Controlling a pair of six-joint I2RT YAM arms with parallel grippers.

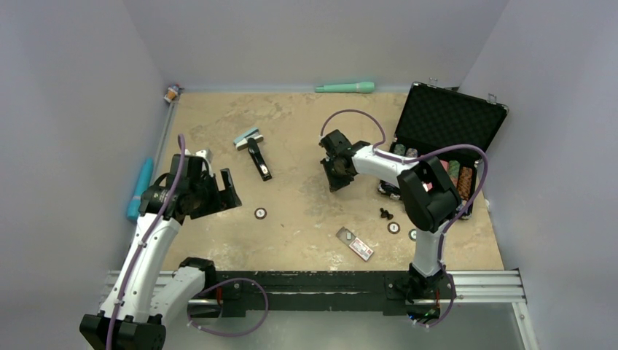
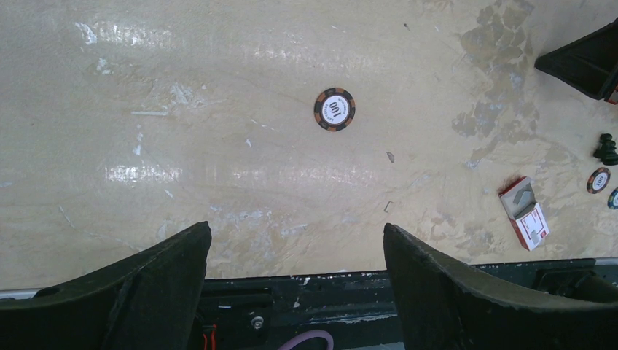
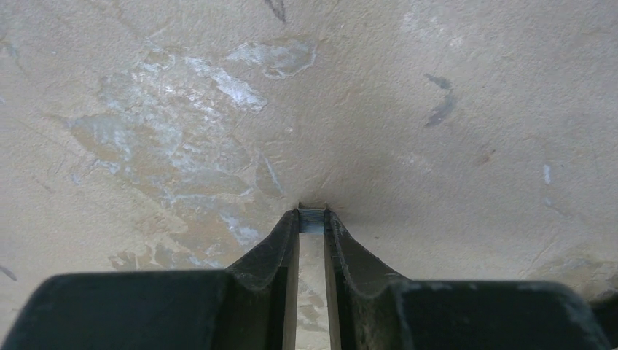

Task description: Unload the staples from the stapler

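I need to lift my right gripper next and move it back over the staple box's open end (image 1: 346,235) to release the strip of staples, because that opening is back from my gripper.
The stapler (image 1: 259,159) lies opened out at the table's left middle, a black arm with a pale teal part at its far end. My right gripper (image 1: 337,175) points down at the table's centre, well right of the stapler. In the right wrist view its jaws (image 3: 311,220) pinch a small silvery strip of staples (image 3: 311,219) at their tips, right against the table top. My left gripper (image 1: 222,193) hangs open above the near left of the table, wide apart in its wrist view (image 2: 297,235) with nothing between the fingers. A single loose staple (image 2: 388,207) lies on the table ahead of the left gripper's right finger.
An open black chip case (image 1: 452,124) stands at the back right. Loose poker chips (image 1: 260,213) (image 1: 393,227), a black screw-like piece (image 1: 385,214) and a red-and-white staple box (image 1: 356,244) lie near the front. A teal tube (image 1: 345,87) lies along the back wall, a blue one (image 1: 138,189) at the left.
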